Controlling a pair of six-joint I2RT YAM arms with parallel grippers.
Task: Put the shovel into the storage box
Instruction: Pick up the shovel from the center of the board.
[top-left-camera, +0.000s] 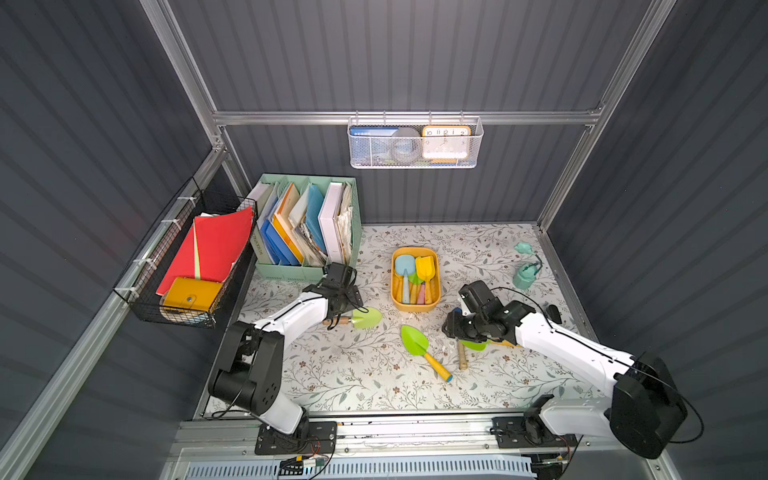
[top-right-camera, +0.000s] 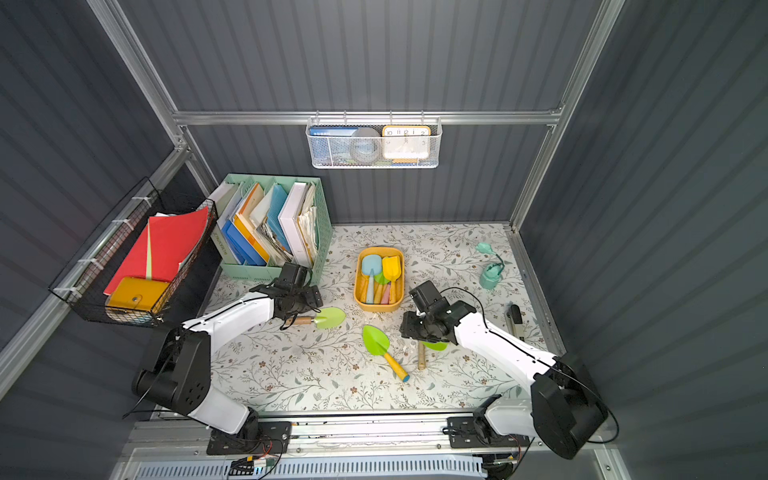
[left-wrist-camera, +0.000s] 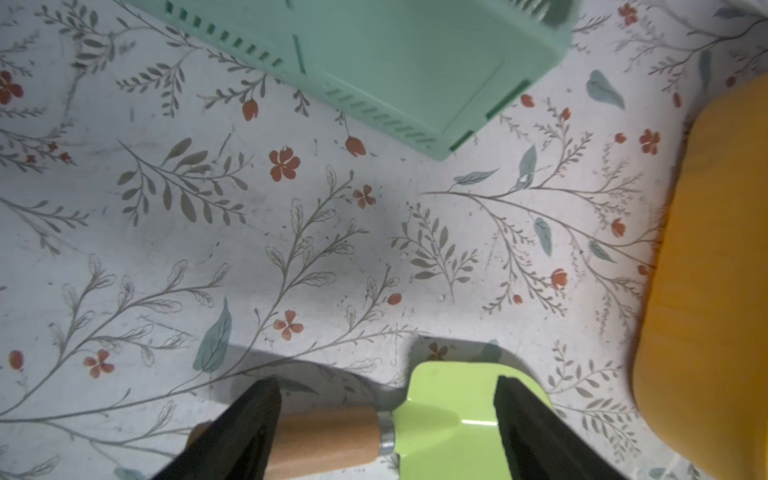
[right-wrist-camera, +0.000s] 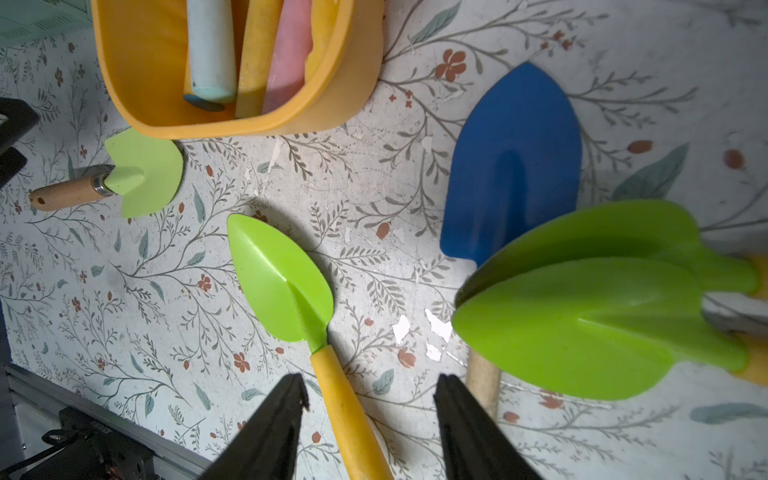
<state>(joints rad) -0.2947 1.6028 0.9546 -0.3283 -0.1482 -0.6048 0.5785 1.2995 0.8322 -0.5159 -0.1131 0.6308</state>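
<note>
My left gripper is above the pale green shovel, which lies crosswise under my fingers, so my left gripper needs to move down and back, nudge the shovel around until its wooden handle lies lengthwise between my fingers, and close on it.
The yellow-orange storage box (top-left-camera: 415, 308) (top-right-camera: 379, 308) (right-wrist-camera: 353, 70) stands mid-table with several toy shovels lying in it. Left of it lies a pale green shovel (top-left-camera: 368, 318) (top-right-camera: 330, 318) (left-wrist-camera: 453, 415) with a wooden handle. My left gripper (top-left-camera: 345, 313) (left-wrist-camera: 386, 382) hangs open over it, one finger above the handle and one above the blade. A bright green shovel (top-left-camera: 414, 340) (top-right-camera: 376, 340) (right-wrist-camera: 282, 274) with a yellow handle lies in front of the box. My right gripper (top-left-camera: 449, 330) (right-wrist-camera: 371, 378) is open above that handle, not touching it.
More shovels lie under the right arm: a blue one (right-wrist-camera: 515, 166) and green ones (right-wrist-camera: 582, 328) (top-left-camera: 473, 345). A mint-green file organizer (top-left-camera: 307, 224) stands at the back left, near a black wire basket (top-left-camera: 187, 266). A teal watering can (top-left-camera: 525, 274) stands at the right, a white mesh basket (top-left-camera: 411, 145) on the wall.
</note>
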